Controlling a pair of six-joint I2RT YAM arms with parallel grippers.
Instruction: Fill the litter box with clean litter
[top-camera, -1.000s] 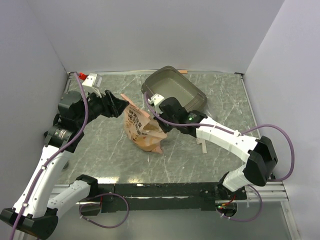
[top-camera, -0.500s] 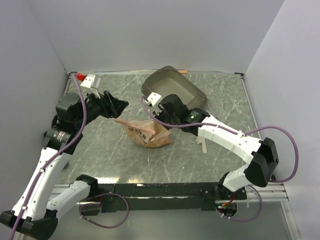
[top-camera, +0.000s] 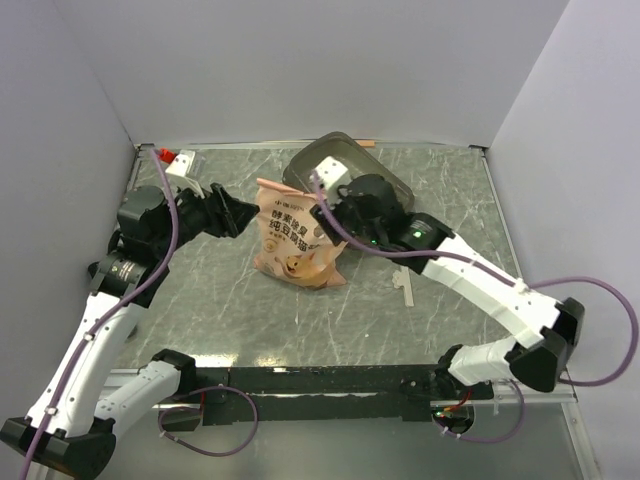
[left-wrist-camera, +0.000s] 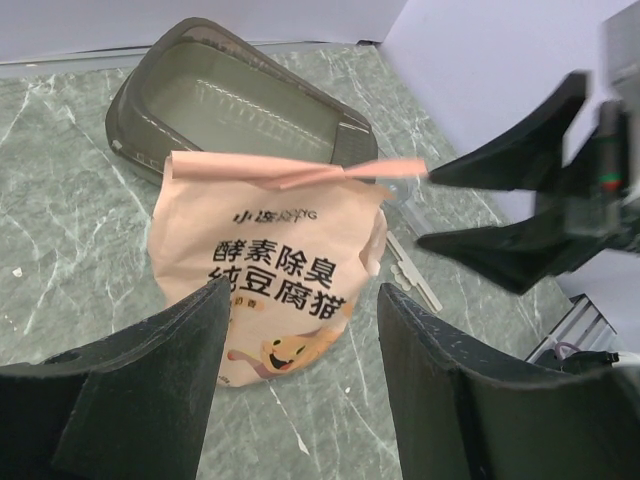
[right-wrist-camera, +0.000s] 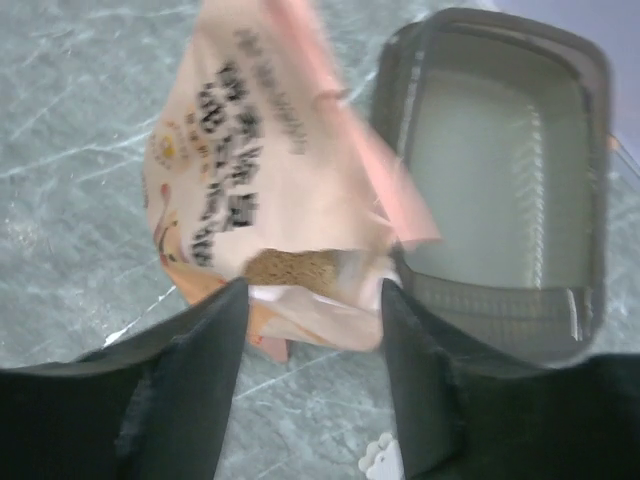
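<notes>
Litter (right-wrist-camera: 300, 268) shows through the bag's torn opening, so my right gripper should next leave the bag, pass the white strip and lower onto the clear scoop's handle.
The grey-brown litter box (top-camera: 328, 152) (left-wrist-camera: 240, 110) (right-wrist-camera: 510, 170) stands at the back of the table with nothing in it. The orange-pink printed bag (top-camera: 293, 236) (left-wrist-camera: 275, 260) (right-wrist-camera: 250, 150) stands upright just in front of it. In the right wrist view, tan clean litter (right-wrist-camera: 300, 268) shows through a torn opening in the bag. My right gripper (top-camera: 335, 222) (right-wrist-camera: 313, 290) is open, its fingers either side of that opened end. To the bag's left my left gripper (top-camera: 243, 213) (left-wrist-camera: 300, 295) is open and short of the bag, with nothing between its fingers.
A small white strip (top-camera: 404, 286) (left-wrist-camera: 412, 272) lies on the marble tabletop right of the bag. A thin wooden stick (top-camera: 366, 143) lies behind the box. White walls close in the back and both sides.
My right gripper has opened and moved back towards the box. The bag, crumpled and low before, now stands upright. The left arm has barely moved.
</notes>
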